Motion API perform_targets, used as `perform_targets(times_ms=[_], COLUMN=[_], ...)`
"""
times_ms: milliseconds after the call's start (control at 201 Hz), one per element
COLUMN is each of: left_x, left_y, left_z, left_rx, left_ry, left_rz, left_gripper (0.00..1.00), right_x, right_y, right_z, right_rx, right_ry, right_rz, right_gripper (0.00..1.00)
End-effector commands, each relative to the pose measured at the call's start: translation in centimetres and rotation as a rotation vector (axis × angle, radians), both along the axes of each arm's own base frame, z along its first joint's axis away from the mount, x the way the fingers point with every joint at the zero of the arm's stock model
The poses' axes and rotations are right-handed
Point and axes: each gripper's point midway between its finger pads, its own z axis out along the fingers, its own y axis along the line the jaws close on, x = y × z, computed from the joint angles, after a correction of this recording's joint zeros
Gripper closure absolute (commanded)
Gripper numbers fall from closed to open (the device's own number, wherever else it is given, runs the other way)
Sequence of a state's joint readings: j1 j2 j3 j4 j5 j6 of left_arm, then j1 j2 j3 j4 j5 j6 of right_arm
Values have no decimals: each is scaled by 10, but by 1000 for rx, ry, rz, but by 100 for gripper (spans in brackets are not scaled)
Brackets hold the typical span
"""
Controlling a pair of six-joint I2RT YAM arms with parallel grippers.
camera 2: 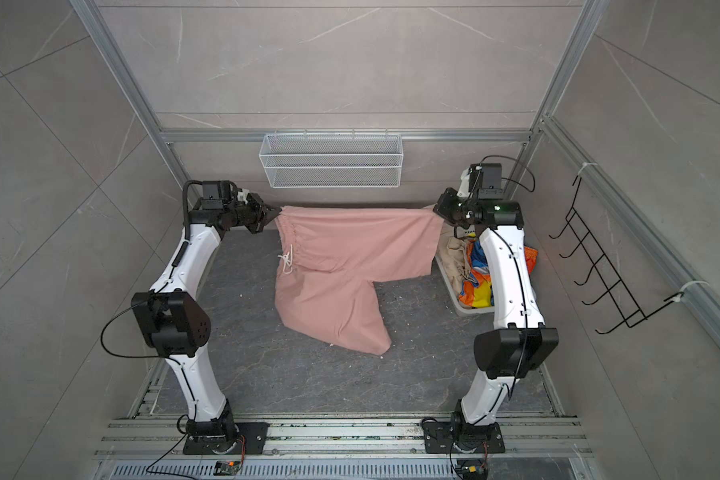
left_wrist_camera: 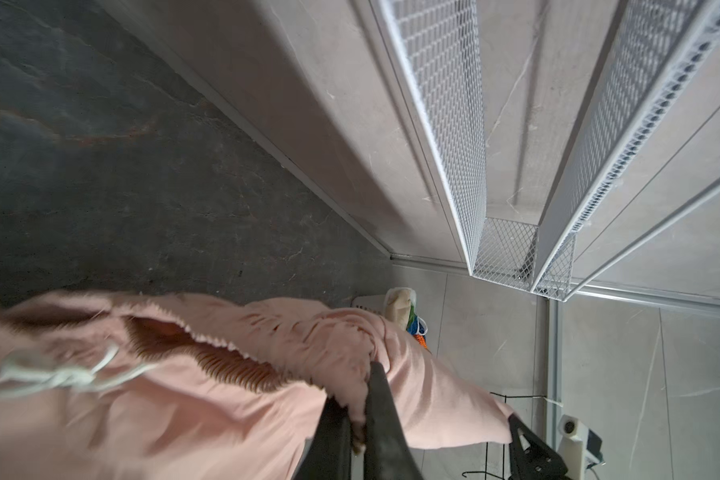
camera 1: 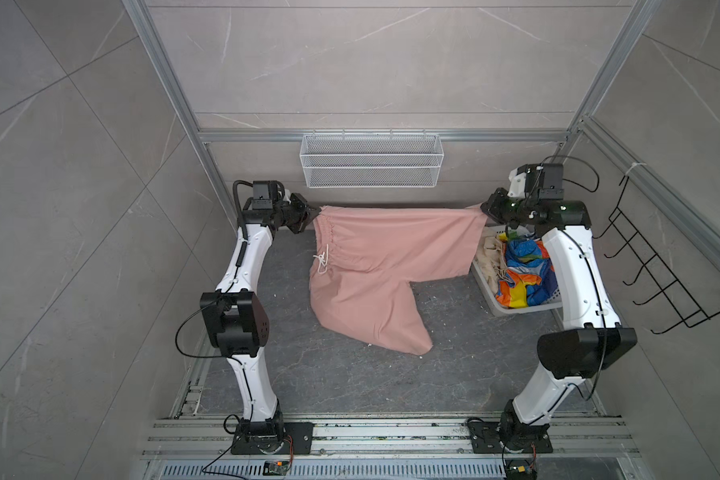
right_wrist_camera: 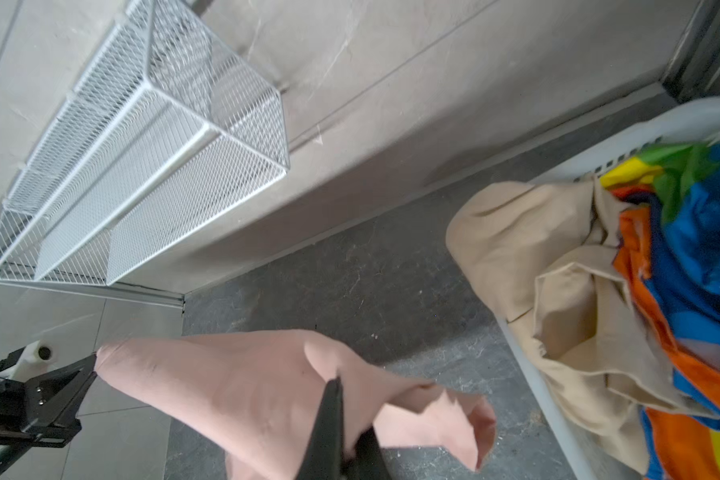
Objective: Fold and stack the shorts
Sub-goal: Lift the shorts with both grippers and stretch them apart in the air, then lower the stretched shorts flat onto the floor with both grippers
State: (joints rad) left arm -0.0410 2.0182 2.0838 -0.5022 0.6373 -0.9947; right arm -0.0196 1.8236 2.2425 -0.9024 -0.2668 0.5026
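Note:
The shorts hang stretched in the air, so my left gripper will move back and down to the floor (camera 1: 305, 324) and release the waistband's corner.
The salmon-pink shorts (camera 1: 391, 245) (camera 2: 350, 245) hang stretched between my two grippers along the back of the floor. My left gripper (camera 1: 313, 214) (left_wrist_camera: 356, 399) is shut on a corner of the gathered waistband, near the white drawstring (camera 1: 321, 262). My right gripper (camera 1: 485, 209) (right_wrist_camera: 348, 415) is shut on the hem of one leg. The other leg hangs above the dark floor (camera 1: 350, 382). The beige shorts (camera 1: 491, 257) (right_wrist_camera: 537, 257) and the rainbow-striped shorts (camera 1: 524, 270) (right_wrist_camera: 691, 249) lie crumpled in the white basket (camera 1: 495, 305) at the right, under my right arm.
A white wire-mesh shelf (camera 1: 371, 160) hangs on the back wall just above the stretched fabric. A black wire rack (camera 1: 657, 266) hangs on the right wall. Aluminium frame posts stand at both back corners.

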Motion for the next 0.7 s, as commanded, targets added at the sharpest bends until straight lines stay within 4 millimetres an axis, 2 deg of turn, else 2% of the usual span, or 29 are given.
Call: perform_targets(times_ms=[0, 5, 20, 60, 120, 204, 249, 279, 324, 344, 448, 518, 538, 573, 578, 628, 632, 667, 692], left_x=[-17, -17, -17, -18, -20, -25, -28, -31, -38, -42, -74, -102, -110, -122, -124, -140, -142, -153, -162], left_y=[-7, -7, -5, 0, 9, 19, 22, 25, 32, 36, 55, 59, 60, 60, 60, 58, 58, 58, 57], left_z=[127, 130, 135, 151, 167, 167, 151, 133, 108, 94, 14, -49, -67, -94, -98, -130, -135, -154, -168], left_rx=[10, 11, 14, 23, 23, 10, 9, 5, -5, -10, -13, 0, 4, -1, -3, -19, -19, -17, -20], left_ry=[-338, -345, -359, -398, -433, -430, -401, -365, -326, -305, -171, -66, -32, 14, 24, 83, 93, 136, 169], left_rz=[-36, -35, -30, -15, 0, -5, -3, 11, 45, 61, 153, 194, 207, 219, 220, 222, 222, 228, 233], left_gripper=[100, 100, 100, 100, 100, 100, 100, 100, 100, 100, 100, 100, 100, 100, 100, 100, 100, 100, 100], right_x=[-18, -20, -21, -31, -41, -51, -57, -62, -67, -70, -89, -106, -112, -121, -124, -138, -142, -153, -159], right_y=[-23, -26, -27, -31, -33, -32, -27, -22, -19, -18, -9, -3, -1, 2, 3, 5, 6, 7, 7], right_z=[82, 89, 93, 118, 133, 128, 112, 104, 76, 70, -15, -72, -96, -117, -126, -157, -165, -190, -202], right_rx=[19, 20, 22, 27, 32, 31, 39, 56, 94, 106, 157, 176, 187, 196, 200, 206, 207, 212, 216], right_ry=[-179, -194, -202, -265, -302, -283, -247, -244, -225, -228, -110, -15, 22, 52, 68, 125, 143, 193, 215], right_rz=[-37, -40, -41, -41, -39, -21, 2, 17, 15, 16, 35, 43, 42, 41, 40, 32, 31, 22, 17], right_gripper=[100, 100, 100, 100, 100, 100, 100, 100, 100, 100, 100, 100, 100, 100, 100, 100, 100, 100, 100])
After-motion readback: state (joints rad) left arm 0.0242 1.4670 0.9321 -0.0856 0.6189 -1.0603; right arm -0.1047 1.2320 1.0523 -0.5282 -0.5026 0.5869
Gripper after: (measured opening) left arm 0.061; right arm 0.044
